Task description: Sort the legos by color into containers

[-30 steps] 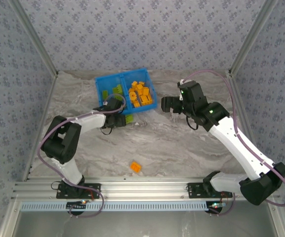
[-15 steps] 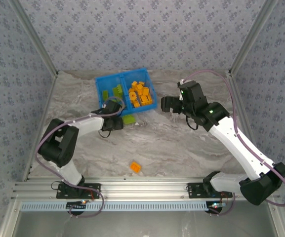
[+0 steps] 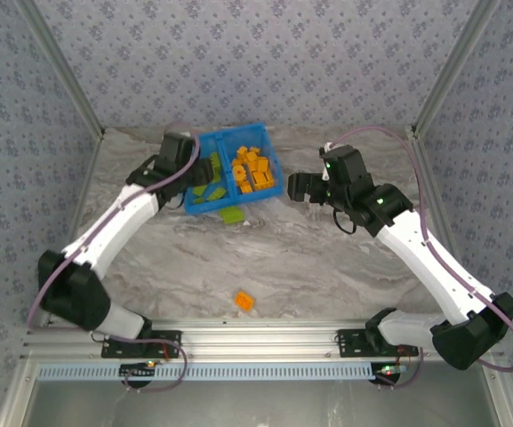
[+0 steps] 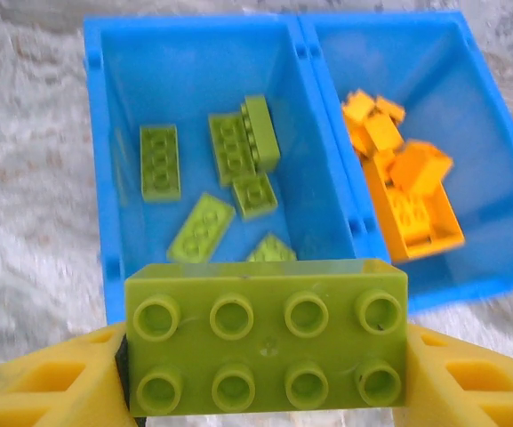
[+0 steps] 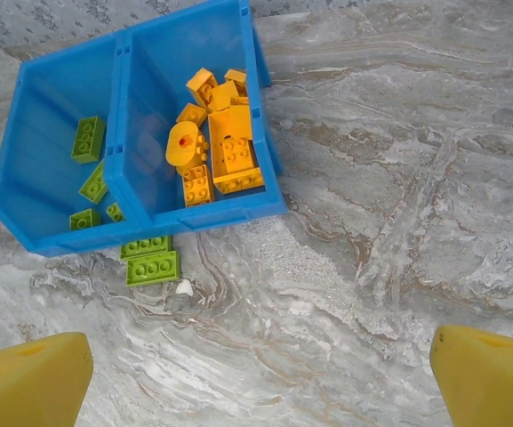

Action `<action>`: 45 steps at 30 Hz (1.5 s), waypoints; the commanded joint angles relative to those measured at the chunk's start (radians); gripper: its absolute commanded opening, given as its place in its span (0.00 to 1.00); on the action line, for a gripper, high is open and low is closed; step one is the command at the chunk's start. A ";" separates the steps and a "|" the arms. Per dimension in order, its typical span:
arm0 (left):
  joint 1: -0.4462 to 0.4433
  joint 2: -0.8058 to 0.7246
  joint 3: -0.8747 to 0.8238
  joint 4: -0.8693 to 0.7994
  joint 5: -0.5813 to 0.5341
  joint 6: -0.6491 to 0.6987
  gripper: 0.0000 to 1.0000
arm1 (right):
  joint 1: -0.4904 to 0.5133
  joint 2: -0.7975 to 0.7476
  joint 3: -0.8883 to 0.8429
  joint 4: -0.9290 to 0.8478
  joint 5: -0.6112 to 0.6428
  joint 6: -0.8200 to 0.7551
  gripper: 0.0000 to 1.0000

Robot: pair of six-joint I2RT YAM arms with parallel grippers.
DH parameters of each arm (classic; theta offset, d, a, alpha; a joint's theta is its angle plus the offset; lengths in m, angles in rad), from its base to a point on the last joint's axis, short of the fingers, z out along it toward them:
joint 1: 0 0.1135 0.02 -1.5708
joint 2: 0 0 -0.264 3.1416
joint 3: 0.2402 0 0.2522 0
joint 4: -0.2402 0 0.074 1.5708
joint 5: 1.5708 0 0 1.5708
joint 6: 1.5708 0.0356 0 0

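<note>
The lime green lego (image 4: 267, 338) goes outward and down with my left gripper over the green legos' section (image 4: 196, 173) next. It gets released there, since green legos already lie in that section of the bin.
My left gripper (image 4: 265, 387) is shut on a lime green lego (image 4: 267, 338), studs facing the camera, held up over the left compartment of the blue bin (image 4: 100, 178). Its left compartment holds several green legos (image 4: 229, 147) and its right one holds orange legos (image 4: 407, 200). From above, the left gripper (image 3: 189, 165) hovers over the left compartment of the bin (image 3: 229, 131). My right gripper (image 3: 302, 187) hangs open to the right of the bin, with only bare table between its fingers (image 5: 29, 382).
Two green legos (image 5: 152, 260) lie on the marble table against the bin's near wall (image 5: 212, 218). A single orange lego (image 3: 244, 301) lies near the table's front middle. Patterned walls close in the back and sides.
My left arm has risen from the table in front of the bin and swung up over the left compartment, carrying a green lego. The right arm has not moved.
</note>
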 commanded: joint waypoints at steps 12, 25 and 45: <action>0.128 0.546 0.437 -0.085 0.120 0.028 0.68 | 0.020 -0.098 -0.031 -0.047 0.005 0.056 1.00; 0.126 0.293 0.378 -0.073 0.187 0.023 0.89 | 0.161 -0.045 -0.120 0.034 0.002 0.094 1.00; 0.128 -0.486 -0.249 -0.058 0.157 0.447 0.99 | 0.369 0.796 0.170 0.293 0.161 0.030 1.00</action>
